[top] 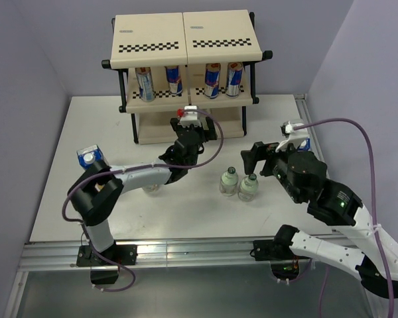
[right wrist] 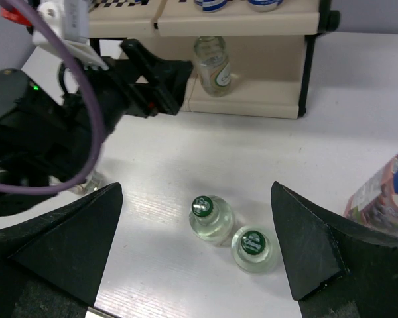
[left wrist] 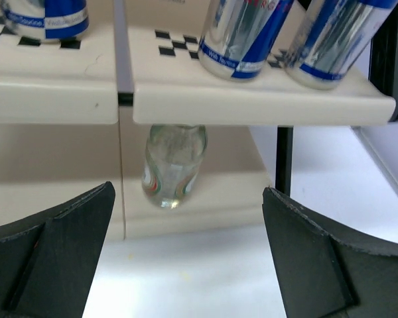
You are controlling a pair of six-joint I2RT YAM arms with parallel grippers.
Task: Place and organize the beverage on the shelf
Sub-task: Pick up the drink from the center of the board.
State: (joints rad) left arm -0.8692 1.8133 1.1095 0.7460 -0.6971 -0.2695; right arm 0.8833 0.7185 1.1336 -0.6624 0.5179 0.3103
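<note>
I will pull my left gripper back from the shelf (top: 186,41) and tip it down onto the green cap nearer the shelf, because that bottle is still standing on the table.
The shelf (top: 186,41) stands at the back with several silver-blue-red cans (top: 212,79) on its middle tier. One clear bottle (left wrist: 172,165) stands on the bottom tier under the cans (left wrist: 242,40). My left gripper (top: 189,131) hovers open just in front of that tier, and the clear bottle shows between its jaws in the left wrist view (left wrist: 188,225). Two green-capped bottles (right wrist: 212,217) (right wrist: 252,248) stand upright side by side on the table. My right gripper (right wrist: 196,199) hangs open above them, holding nothing; it is to their right in the top view (top: 255,158).
Another clear bottle (top: 152,189) stands by the left forearm. A carton (right wrist: 385,199) sits at the right, partly cut off by the frame edge. The left arm's purple cable (top: 212,149) loops in front of the shelf. The shelf's black post (left wrist: 284,159) stands right of the left gripper.
</note>
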